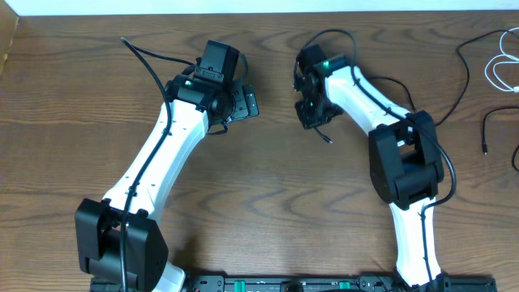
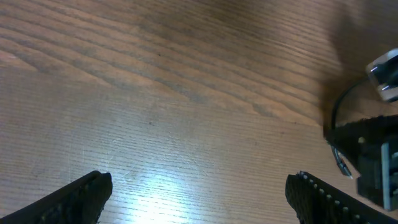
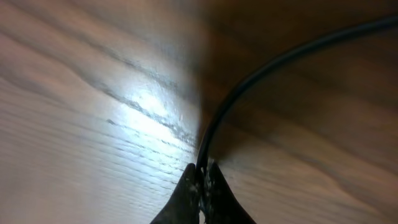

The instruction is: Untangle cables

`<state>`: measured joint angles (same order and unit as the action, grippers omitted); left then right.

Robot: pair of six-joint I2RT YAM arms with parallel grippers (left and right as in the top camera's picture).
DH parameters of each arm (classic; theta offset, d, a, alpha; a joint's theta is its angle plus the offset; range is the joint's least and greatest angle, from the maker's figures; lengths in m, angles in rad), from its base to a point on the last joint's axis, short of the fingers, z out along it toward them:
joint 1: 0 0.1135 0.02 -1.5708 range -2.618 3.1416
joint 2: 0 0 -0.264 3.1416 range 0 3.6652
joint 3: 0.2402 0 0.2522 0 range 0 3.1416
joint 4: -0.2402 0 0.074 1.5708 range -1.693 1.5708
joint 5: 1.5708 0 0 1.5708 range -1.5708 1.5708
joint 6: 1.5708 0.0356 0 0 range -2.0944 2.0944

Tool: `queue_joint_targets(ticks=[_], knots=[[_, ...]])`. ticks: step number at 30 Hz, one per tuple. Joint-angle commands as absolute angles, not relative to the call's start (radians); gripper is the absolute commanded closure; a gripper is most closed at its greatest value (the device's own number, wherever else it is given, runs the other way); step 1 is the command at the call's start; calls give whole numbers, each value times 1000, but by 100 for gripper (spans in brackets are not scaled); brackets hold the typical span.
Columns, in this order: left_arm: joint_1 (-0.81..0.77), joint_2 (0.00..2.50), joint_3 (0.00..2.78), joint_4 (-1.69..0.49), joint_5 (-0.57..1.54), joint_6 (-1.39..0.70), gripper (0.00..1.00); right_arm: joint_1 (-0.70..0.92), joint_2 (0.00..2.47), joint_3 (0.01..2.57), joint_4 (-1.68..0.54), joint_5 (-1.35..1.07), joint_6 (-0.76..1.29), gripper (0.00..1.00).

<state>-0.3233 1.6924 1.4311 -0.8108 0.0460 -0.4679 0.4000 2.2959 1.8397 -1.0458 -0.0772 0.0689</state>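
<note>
The robot's right gripper will carry the black cable to the right in the overhead view, where loose cords lie, and let go of it beside the white cable.
In the right wrist view my right gripper (image 3: 203, 171) is shut on a thin black cable (image 3: 249, 81), which rises from between the fingertips and curves off to the upper right just above the wood. From overhead, the right gripper (image 1: 312, 118) points down at the table's middle, and a short plug end of the black cable (image 1: 325, 137) sticks out below it. My left gripper (image 1: 240, 104) stands open over bare wood to its left, with nothing between its fingers (image 2: 81, 196). The left wrist view catches the same cable end (image 2: 336, 118) at its right edge.
More loose cords lie at the table's far right: a white cable (image 1: 496, 69), a black cable (image 1: 464, 69) looping beside it, and another black cord end (image 1: 485, 130). The two arms' bases stand at the front edge.
</note>
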Motion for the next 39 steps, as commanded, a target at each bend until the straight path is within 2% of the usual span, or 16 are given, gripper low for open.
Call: queue_joint_targets(ticks=[1, 9, 10, 19, 24, 30, 31, 33, 34, 35, 38, 39], knots=[[-321, 1681, 1444, -815, 33, -469, 6, 334, 2254, 2019, -1092, -115, 193, 99], [-321, 1681, 1444, -815, 33, -469, 6, 99, 2145, 2281, -1108, -111, 284, 99], [-321, 1681, 1444, -815, 33, -469, 6, 18, 2133, 2307, -1080, -108, 285, 99], [-321, 1681, 1444, -815, 33, -469, 6, -303, 2192, 2301, -916, -28, 383, 99], [-321, 1681, 1444, -815, 33, -469, 6, -390, 2283, 2301, -841, -25, 388, 99], [-321, 1681, 1444, -815, 33, -469, 6, -400, 2416, 2301, -833, -39, 296, 98], [-321, 1681, 1444, -815, 33, -469, 6, -396, 2434, 2301, -840, -54, 263, 94], [-321, 1681, 1444, -815, 33, -469, 6, -384, 2459, 2301, -856, -67, 221, 75], [-321, 1681, 1444, -815, 33, -469, 6, -373, 2468, 2301, -868, -66, 218, 38], [-321, 1681, 1444, -815, 33, -469, 6, -368, 2469, 2301, -872, -66, 219, 28], [-321, 1681, 1444, -815, 33, -469, 6, -356, 2462, 2301, -873, -67, 220, 14], [-321, 1681, 1444, -815, 33, -469, 6, -353, 2458, 2302, -875, -78, 218, 12]])
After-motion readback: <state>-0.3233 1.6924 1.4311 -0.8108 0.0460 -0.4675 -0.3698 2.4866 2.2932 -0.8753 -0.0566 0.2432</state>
